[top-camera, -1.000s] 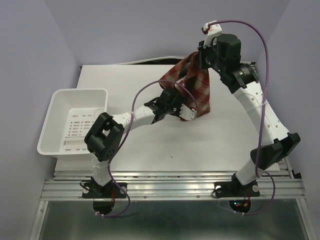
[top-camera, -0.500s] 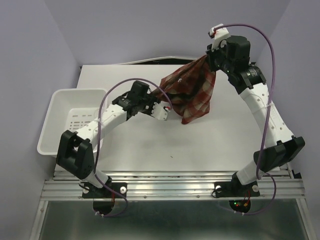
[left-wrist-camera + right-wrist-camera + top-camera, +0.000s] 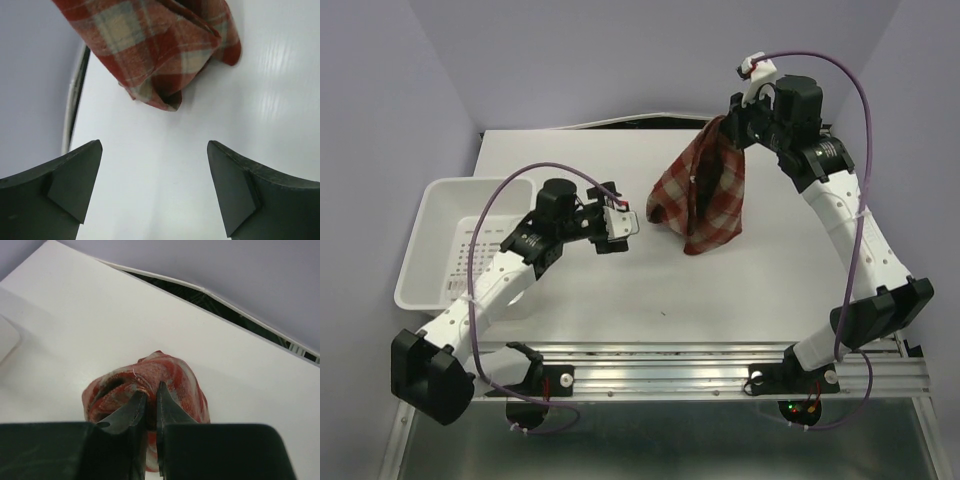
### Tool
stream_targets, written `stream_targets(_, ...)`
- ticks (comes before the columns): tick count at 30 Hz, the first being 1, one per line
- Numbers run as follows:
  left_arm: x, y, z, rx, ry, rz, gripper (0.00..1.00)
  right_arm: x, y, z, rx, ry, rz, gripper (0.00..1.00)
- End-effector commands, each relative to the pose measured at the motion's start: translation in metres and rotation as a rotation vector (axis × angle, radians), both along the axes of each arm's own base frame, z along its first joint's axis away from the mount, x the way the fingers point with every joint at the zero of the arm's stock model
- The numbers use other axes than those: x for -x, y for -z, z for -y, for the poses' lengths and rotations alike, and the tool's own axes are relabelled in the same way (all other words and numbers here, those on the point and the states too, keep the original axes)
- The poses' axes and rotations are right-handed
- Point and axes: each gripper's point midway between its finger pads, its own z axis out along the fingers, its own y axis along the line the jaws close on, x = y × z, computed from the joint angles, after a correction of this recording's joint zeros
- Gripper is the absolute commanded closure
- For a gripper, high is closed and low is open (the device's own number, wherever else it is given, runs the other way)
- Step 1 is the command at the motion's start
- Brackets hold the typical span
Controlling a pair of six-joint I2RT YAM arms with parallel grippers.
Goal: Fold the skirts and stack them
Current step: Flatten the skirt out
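Observation:
I will move my left gripper to the right in the top view next, turn it outward and close it there, because the skirt's nearest lower corner (image 3: 655, 208) (image 3: 169, 101) hangs free.
A red, maroon and cream plaid skirt (image 3: 705, 195) hangs from my right gripper (image 3: 725, 128), lifted above the table, its lower end touching the white table near the middle right. In the right wrist view the right gripper (image 3: 148, 395) is shut on the skirt's top edge (image 3: 172, 380). My left gripper (image 3: 623, 228) is open and empty, left of the skirt and apart from it. In the left wrist view the skirt's lower folds (image 3: 160, 45) hang ahead of the left gripper (image 3: 155, 165) above the bare table.
A white perforated plastic basket (image 3: 470, 250) stands at the table's left edge, beside the left arm. The white table (image 3: 720, 290) ends at a metal rail in front. A dark gap runs along the table's back edge (image 3: 210, 300).
My left gripper has let go of the skirt and pulled back to the left, now open. The skirt has dropped from a spread shape into a narrower hanging bundle under the right gripper.

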Motion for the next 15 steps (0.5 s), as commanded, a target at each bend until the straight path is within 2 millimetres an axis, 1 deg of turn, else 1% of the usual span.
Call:
stream_targets(1,-0.005,0.006,0.007,0.299,-0.244,-0.312,0.02,-0.008,-0.027,-0.005,-0.119,0.026,0.039,0.99)
stream_targets(2,-0.009,0.007,0.005,0.298,-0.265,-0.304,0.01,-0.009,-0.029,-0.004,-0.126,0.034,0.044,0.99)
stream_targets(3,-0.010,0.011,0.006,0.340,-0.311,-0.372,0.01,-0.011,-0.030,-0.003,-0.127,0.043,0.054,0.99)
stream_targets(5,-0.013,0.008,0.008,0.415,-0.368,-0.426,0.01,-0.012,-0.034,-0.003,-0.162,0.059,0.045,0.99)
stream_targets(6,-0.011,0.011,0.011,0.425,-0.374,-0.439,0.01,-0.012,-0.035,-0.004,-0.169,0.061,0.044,0.99)
stream_targets(8,-0.003,0.010,0.028,0.437,-0.369,-0.423,0.01,-0.014,-0.037,-0.003,-0.188,0.073,0.043,0.99)
stream_targets(9,0.004,0.015,0.037,0.428,-0.359,-0.427,0.01,-0.015,-0.039,-0.003,-0.194,0.080,0.046,0.99)
stream_targets(10,0.009,0.016,0.044,0.427,-0.354,-0.421,0.01,-0.015,-0.039,-0.003,-0.200,0.083,0.042,0.99)
stream_targets(11,0.021,0.016,0.060,0.423,-0.329,-0.412,0.01,-0.016,-0.039,-0.003,-0.209,0.085,0.037,0.99)
stream_targets(13,0.033,0.029,0.075,0.407,-0.320,-0.433,0.01,-0.016,-0.038,-0.006,-0.222,0.077,0.028,0.99)
stream_targets(14,0.038,0.038,0.087,0.398,-0.331,-0.420,0.01,-0.017,-0.036,-0.008,-0.233,0.077,0.018,0.99)
stream_targets(15,0.040,0.043,0.093,0.388,-0.335,-0.421,0.01,-0.018,-0.031,-0.008,-0.235,0.079,0.005,0.99)
